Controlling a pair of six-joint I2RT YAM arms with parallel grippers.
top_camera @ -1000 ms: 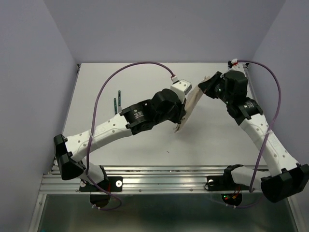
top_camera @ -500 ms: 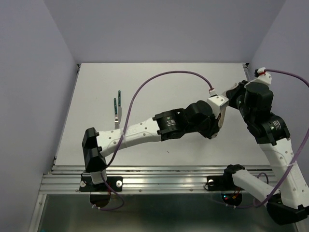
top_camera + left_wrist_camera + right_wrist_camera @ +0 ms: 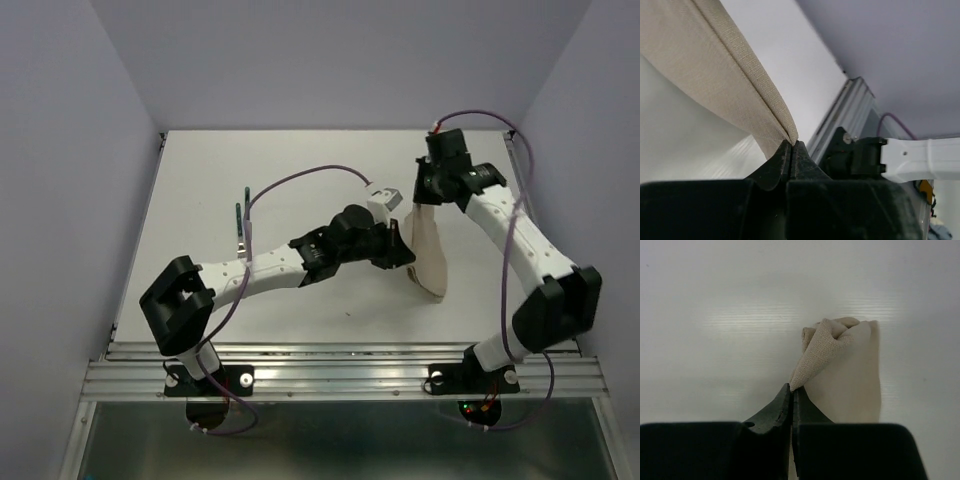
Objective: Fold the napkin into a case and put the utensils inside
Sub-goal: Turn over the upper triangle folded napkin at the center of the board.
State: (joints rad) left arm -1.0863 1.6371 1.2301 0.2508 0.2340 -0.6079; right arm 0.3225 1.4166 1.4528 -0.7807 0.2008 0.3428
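My left gripper will next move down and left in the top view to let go of the napkin's corner, because open tabletop is below it on that side.
The beige napkin [image 3: 430, 252] shows as a narrow folded strip right of centre on the white table [image 3: 300, 160], running from far to near. My left gripper [image 3: 408, 266] is shut on its near corner; in the left wrist view the cloth [image 3: 725, 75] rises from the pinched jaws [image 3: 791, 143]. My right gripper [image 3: 424, 198] is shut on the far end, with a bunched corner [image 3: 822, 347] coming out of its jaws [image 3: 792, 388]. The utensils [image 3: 241, 225], with dark green handles, lie side by side at the left. No finished case shows.
The aluminium rail [image 3: 340, 365] runs along the table's near edge, with both arm bases on it. Purple cables [image 3: 300, 180] loop over each arm. Lilac walls [image 3: 80, 150] close in the left, right and far sides.
The left gripper has moved down and to the right. The right arm has come down. The napkin now stretches as a long strip between them.
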